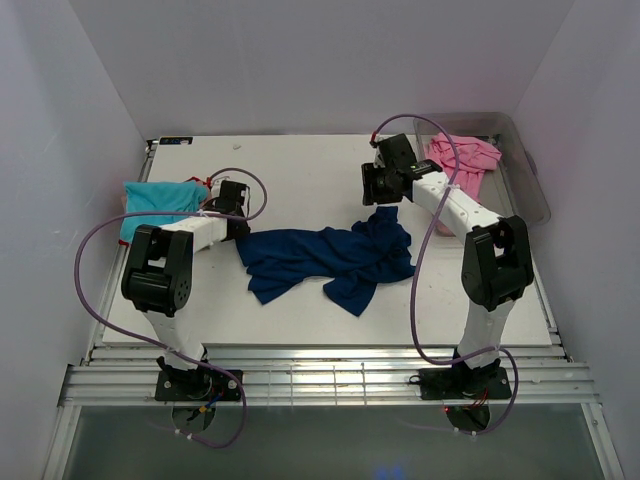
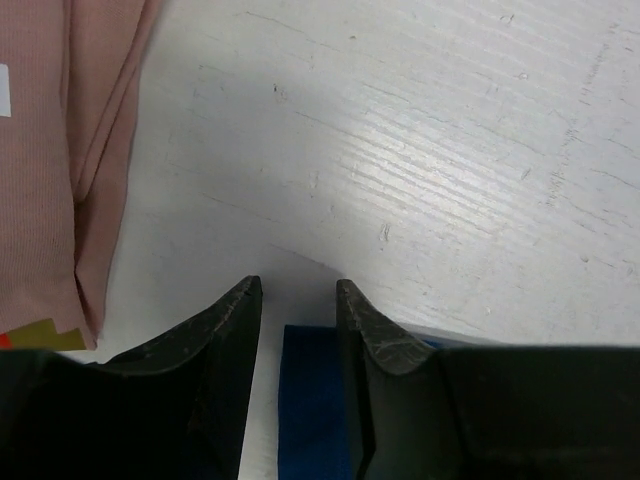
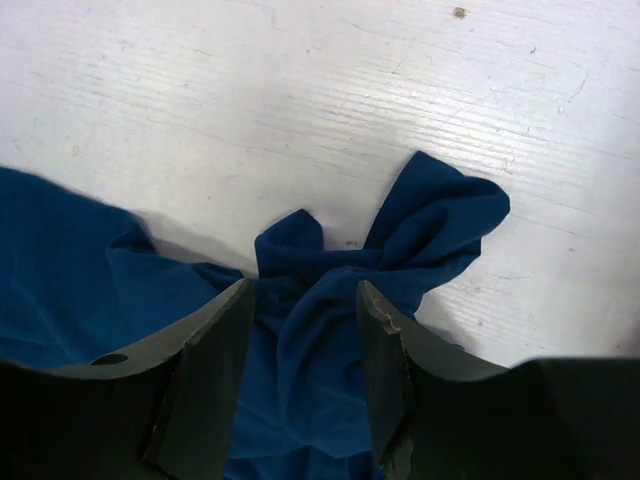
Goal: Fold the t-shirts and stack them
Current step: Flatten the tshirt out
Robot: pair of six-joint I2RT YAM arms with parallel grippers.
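My right gripper will move down next, to the navy fold [image 3: 320,340] at the shirt's far corner.
The navy t-shirt [image 1: 330,260] lies crumpled across the middle of the table. My left gripper [image 1: 242,228] is low at its left end. In the left wrist view that gripper [image 2: 299,283] is open, and a flat edge of navy cloth [image 2: 312,400] lies between its fingers, close to the right one. My right gripper [image 1: 378,202] hovers over the shirt's upper right corner. In the right wrist view it [image 3: 304,285] is open astride a bunched navy fold [image 3: 320,340]. A turquoise t-shirt [image 1: 160,198] lies at the left. A pink t-shirt [image 1: 465,160] lies at the back right.
The pink shirt lies in a clear plastic tub [image 1: 533,190] at the table's right rear. A salmon ribbed cloth [image 2: 50,170] lies just left of my left gripper, beside the turquoise shirt. White walls enclose the table on three sides.
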